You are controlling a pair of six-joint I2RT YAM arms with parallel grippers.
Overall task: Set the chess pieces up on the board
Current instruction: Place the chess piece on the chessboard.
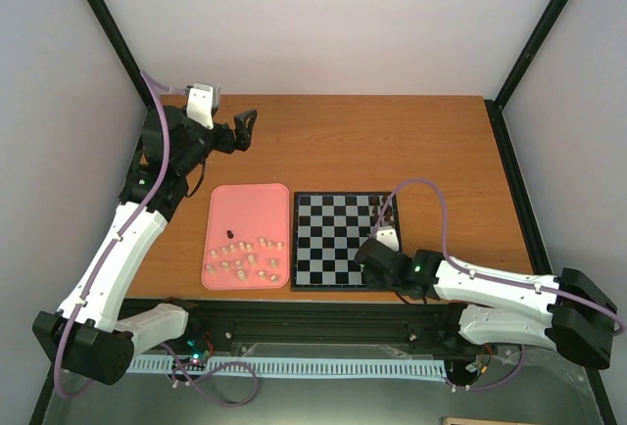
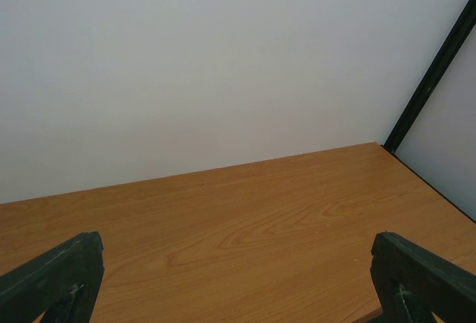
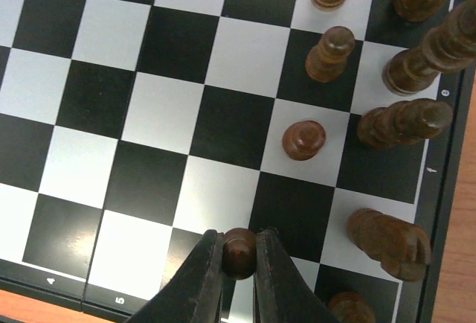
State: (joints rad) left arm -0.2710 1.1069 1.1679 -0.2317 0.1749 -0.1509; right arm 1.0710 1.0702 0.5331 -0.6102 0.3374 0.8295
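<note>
The right gripper comes down toward the right in the wrist view next and releases the pawn onto the empty dark square [image 3: 291, 213], since the pawn line ends beside it.
The board [image 1: 333, 239] lies flat at the front edge of the table. Several dark chess pieces [image 3: 413, 62] stand along its right edge, pawns [image 3: 303, 139] one file in. My right gripper [image 3: 239, 256] hovers just over the board's near right squares, shut on a dark brown pawn [image 3: 239, 251] pinched between its two fingers. Pale pieces [image 1: 250, 259] and one dark piece [image 1: 228, 233] lie in the pink tray [image 1: 245, 195] left of the board. My left gripper [image 1: 244, 129] hangs open over bare wood at the far left, nothing between its fingers [image 2: 56, 278].
Black frame posts [image 1: 534, 33] and white walls close in the table on three sides. Bare wood [image 1: 392, 141] stretches behind the board and tray. The right arm's purple cable [image 1: 441, 210] arcs above the board's right side.
</note>
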